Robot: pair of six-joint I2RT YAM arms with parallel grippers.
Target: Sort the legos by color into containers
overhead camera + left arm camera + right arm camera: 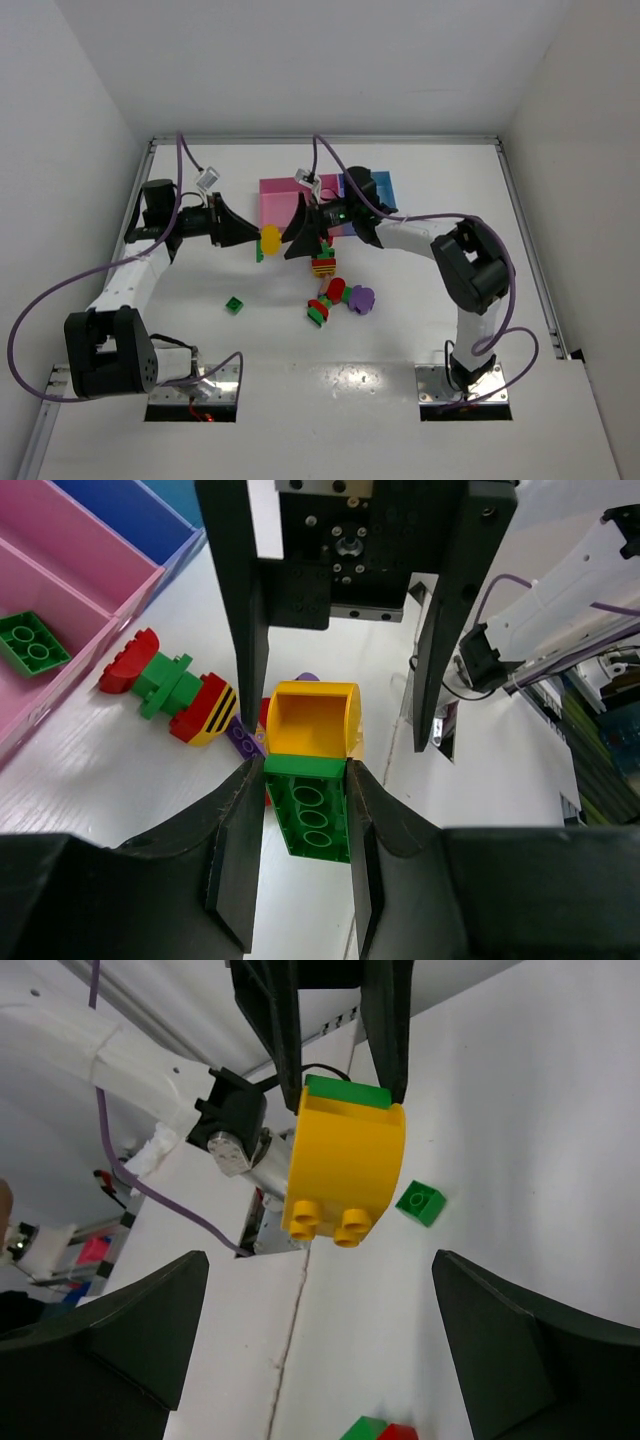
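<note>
My left gripper should move outward and to the right in the top view and release the green brick, because the wide pink bin is that way.
My left gripper (305,780) is shut on a green brick (310,815) that has a yellow rounded brick (310,720) stuck on its far end. The pair hangs above the table in front of the containers (282,203). My right gripper (320,1260) faces it, open, its fingers (245,610) standing either side of the yellow brick (345,1170) without touching. One green brick (30,645) lies in the wide pink bin (60,590). Loose legos lie on the table: a multicolour clump (322,265), a red and green group (325,300) and a purple piece (361,298).
A small green brick (234,305) lies alone on the table left of the pile. A red, green and striped clump (170,685) sits just in front of the narrow pink bin. The table rim (520,220) runs along the right.
</note>
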